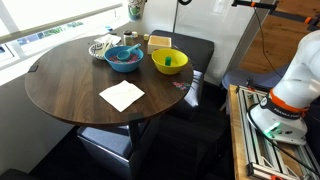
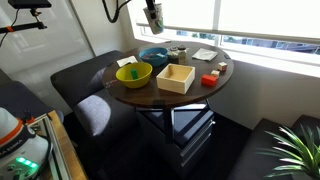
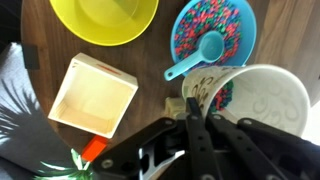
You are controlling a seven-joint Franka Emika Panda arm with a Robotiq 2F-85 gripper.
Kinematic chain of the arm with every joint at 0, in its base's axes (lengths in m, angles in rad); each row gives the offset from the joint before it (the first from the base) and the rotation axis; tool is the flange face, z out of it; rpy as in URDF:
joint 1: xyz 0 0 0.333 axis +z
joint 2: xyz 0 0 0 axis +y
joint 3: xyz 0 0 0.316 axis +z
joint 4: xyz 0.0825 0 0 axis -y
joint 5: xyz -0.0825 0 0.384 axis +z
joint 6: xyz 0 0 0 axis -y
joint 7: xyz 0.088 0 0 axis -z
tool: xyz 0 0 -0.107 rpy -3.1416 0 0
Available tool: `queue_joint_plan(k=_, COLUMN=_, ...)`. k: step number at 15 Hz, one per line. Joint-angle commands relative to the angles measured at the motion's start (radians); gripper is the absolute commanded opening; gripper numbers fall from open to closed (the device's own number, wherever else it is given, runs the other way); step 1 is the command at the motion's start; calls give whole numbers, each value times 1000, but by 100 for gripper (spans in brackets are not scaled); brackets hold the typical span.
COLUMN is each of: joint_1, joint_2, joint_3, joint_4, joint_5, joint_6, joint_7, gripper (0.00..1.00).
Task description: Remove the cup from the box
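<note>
My gripper carries the cup [image 1: 135,9] past the bowl next. It then lowers the cup onto the tabletop [image 1: 88,81] beside the blue bowl and white napkin and releases it, since that spot is bare.
The cup [image 3: 262,100], white paper with a green print, hangs in my gripper [image 3: 197,108], whose fingers are shut on its rim. In both exterior views the cup [image 2: 154,19] [image 1: 135,9] is held high above the round table, well clear of the box. The box [image 3: 93,95], a square light wooden one, stands empty on the table near the yellow bowl [image 3: 105,20]; it also shows in an exterior view [image 2: 176,78]. In the wrist view the cup hangs beside the blue bowl [image 3: 213,35].
The blue bowl holds coloured bits and a blue scoop [image 3: 197,57]. A white napkin [image 1: 121,95] lies near the table's front edge [image 1: 60,112]. A red block [image 2: 208,80] and small items sit by the window side. Dark cushioned seats [image 2: 80,80] surround the table.
</note>
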Motion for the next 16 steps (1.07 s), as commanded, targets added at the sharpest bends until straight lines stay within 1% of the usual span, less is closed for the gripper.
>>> queue_joint_plan(k=1, joint_1=63, joint_2=21, joint_3=60, joint_4=38, joint_5=6, joint_6=-59, joint_7=-75, gripper=1)
queue_joint_plan(k=2, joint_1=71, joint_2=35, joint_3=70, joint_4=54, joint_5=3, joint_6=-73, joint_7=-112, gripper=1)
queue_joint_plan(k=3, joint_1=67, joint_2=10, joint_3=56, joint_4=23, joint_5=2, joint_6=-37, joint_7=-47, gripper=2)
queue_joint_plan(k=5, joint_1=84, joint_2=19, joint_3=70, joint_4=29, joint_5=2, joint_6=-41, joint_7=-72, gripper=2)
queue_joint_plan(k=8, joint_1=88, joint_2=30, joint_3=76, joint_4=29, joint_5=2, joint_6=-25, joint_7=-101, gripper=1)
queue_joint_plan(k=13, joint_1=143, joint_2=97, joint_3=147, joint_4=67, joint_5=23, joint_6=-33, joint_7=-245, gripper=1)
queue_joint_plan(k=15, joint_1=169, joint_2=141, joint_3=172, joint_4=92, joint_5=23, joint_6=-28, joint_7=-275, gripper=1)
queue_joint_plan(k=16, joint_1=186, joint_2=175, joint_3=179, joint_4=126, joint_5=3, joint_6=-37, joint_7=-270, gripper=1)
